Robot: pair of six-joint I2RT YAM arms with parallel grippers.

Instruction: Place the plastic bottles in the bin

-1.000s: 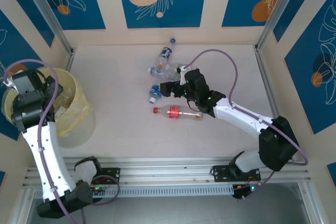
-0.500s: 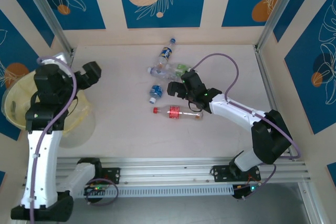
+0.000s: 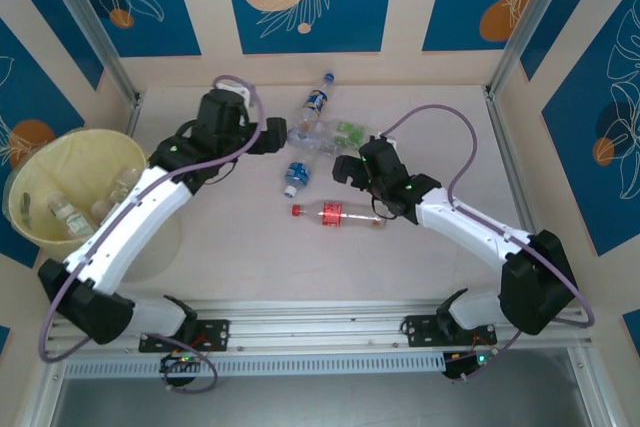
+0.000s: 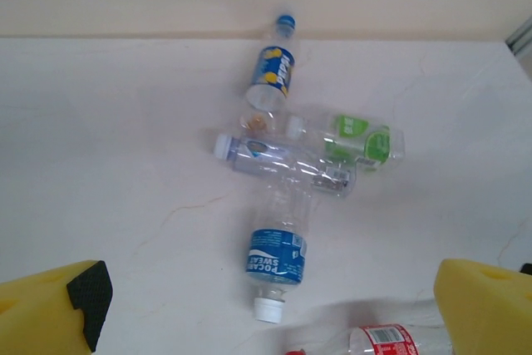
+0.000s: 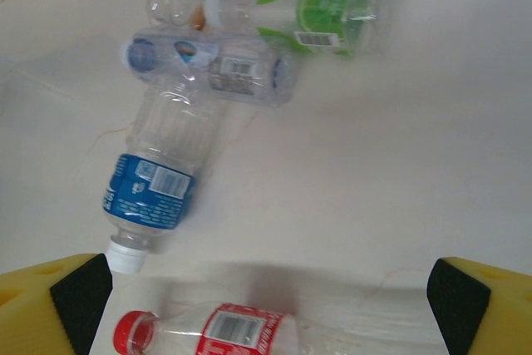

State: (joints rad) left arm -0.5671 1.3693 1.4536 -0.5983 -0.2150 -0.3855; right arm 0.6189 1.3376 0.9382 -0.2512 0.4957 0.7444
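The blue-label bottle is below, and the left gripper will next lower its open fingers onto the bottle, on either side of its blue label (image 3: 298,173) (image 4: 276,255), which sits away from the clear bottle at its base.
Several plastic bottles lie in a loose pile at the table's middle: a blue-and-yellow-label one (image 3: 318,99), a clear one (image 3: 303,135), a green-label one (image 3: 347,130), a blue-label one (image 3: 295,175) and a red-label, red-capped one (image 3: 338,213). My left gripper (image 3: 270,137) hovers open just left of the pile; from its wrist, the blue-label bottle (image 4: 278,257) lies between its fingers (image 4: 51,309). My right gripper (image 3: 348,175) is open above the red-label bottle (image 5: 241,330), holding nothing. The pale-yellow bin (image 3: 45,162) stands at the far left with bottles inside.
Blue patterned wall panels and metal posts (image 3: 95,32) close off the back and sides. A rail (image 3: 320,332) with both arm bases runs along the near edge. Bare table lies between the bin and the pile, and to the right of the right arm.
My left arm has swung from above the bin across to the bottle pile. My right gripper has shifted slightly to the right, over the red-label bottle. Both stay open.
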